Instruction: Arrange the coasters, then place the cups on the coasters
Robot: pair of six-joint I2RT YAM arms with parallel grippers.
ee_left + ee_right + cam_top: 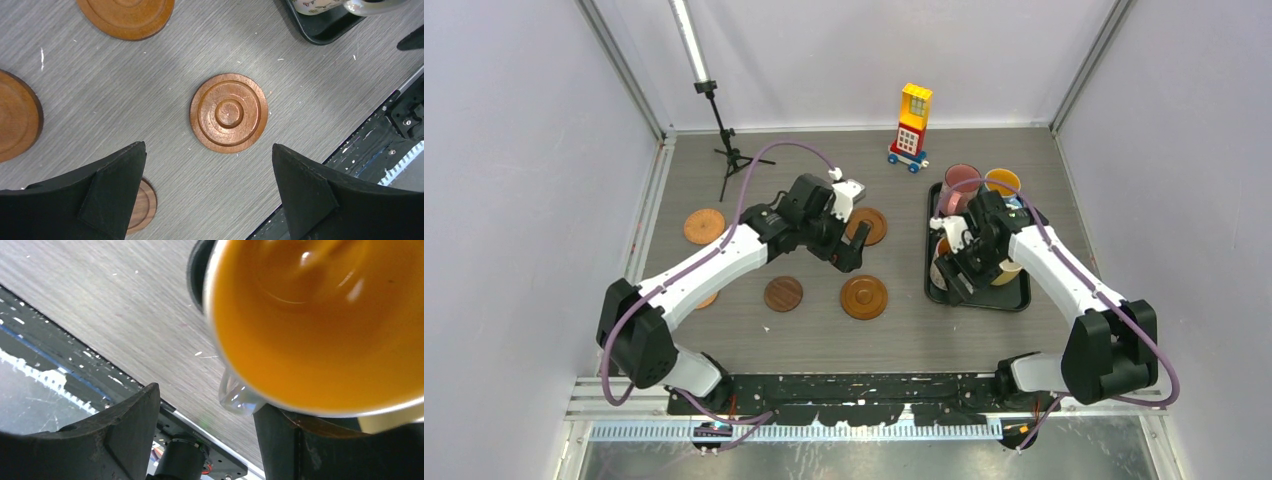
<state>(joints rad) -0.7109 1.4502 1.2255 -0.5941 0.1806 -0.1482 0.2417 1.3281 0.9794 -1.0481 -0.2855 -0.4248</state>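
Note:
The white cup's handle sticks out past the tray (1024, 295), to the right of my left gripper in the top view. My left gripper should next reach across and go down with its fingers on both sides of the handle.
Several round wooden coasters lie on the grey table: one at far left (704, 226), one (867, 226) behind my left gripper, a dark one (783, 294), and a ringed one (864, 297). My left gripper (844, 250) hovers open among them. In the left wrist view the ringed coaster (229, 113) lies just beyond its empty fingers (209, 146). The cups stand on the black tray (1024, 295), among them a pink one (961, 180). My right gripper (956, 280) hangs open over the tray's left side. A white cup with an orange inside (320, 325) looms over its right finger (280, 440), its handle (237, 397) just inside that finger.
A yellow-red toy block tower (912, 125) stands at the back, left of the tray. A black tripod stand (724, 140) with a light bar is at the back left. Grey walls enclose the table. The black rail (864, 385) with the arm bases runs along the near edge.

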